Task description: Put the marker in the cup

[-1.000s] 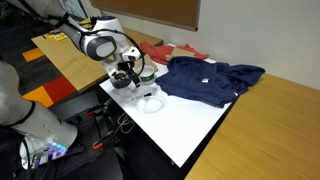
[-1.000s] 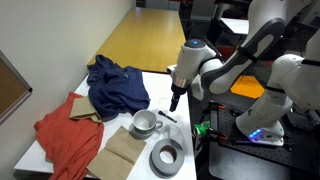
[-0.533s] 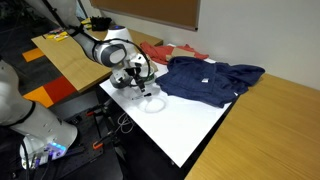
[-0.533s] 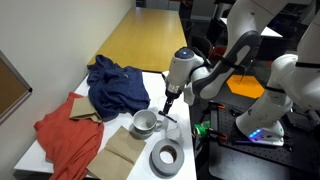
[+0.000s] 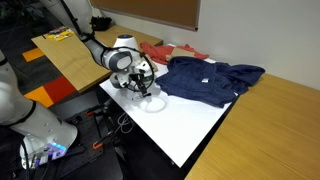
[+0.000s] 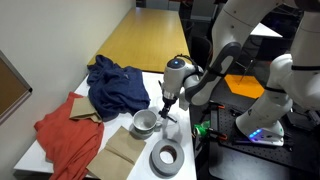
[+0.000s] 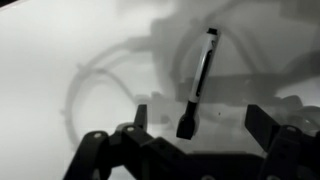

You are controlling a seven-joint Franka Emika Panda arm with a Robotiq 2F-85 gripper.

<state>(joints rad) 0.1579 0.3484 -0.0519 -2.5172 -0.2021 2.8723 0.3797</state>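
My gripper goes a little farther down onto the marker's dark lower end next and closes around it, since that end already sits between my open fingers.
The black marker (image 7: 200, 75) lies on the white table (image 7: 60, 50), and its lower end sits between my gripper's two fingers in the wrist view. My gripper (image 7: 200, 122) is open, low over the marker, with a finger on each side and not touching it. In an exterior view the gripper (image 6: 166, 108) hangs just right of the grey-green cup (image 6: 145, 123), and the marker (image 6: 171, 118) shows as a thin dark line under it. In the other exterior view the marker shows on the table under the gripper's fingers, and the cup is partly hidden behind the gripper.
A dark grey tape roll (image 6: 166, 156) lies near the table's front edge. A blue garment (image 6: 115, 85) and a red cloth (image 6: 62, 135) lie behind the cup, beside brown paper (image 6: 122, 150). A ring-shaped shadow of a cable loop (image 5: 150, 103) falls on the table by the gripper.
My gripper has come down and moved toward the cup, until it stands low over the marker. The marker and cup have not moved.
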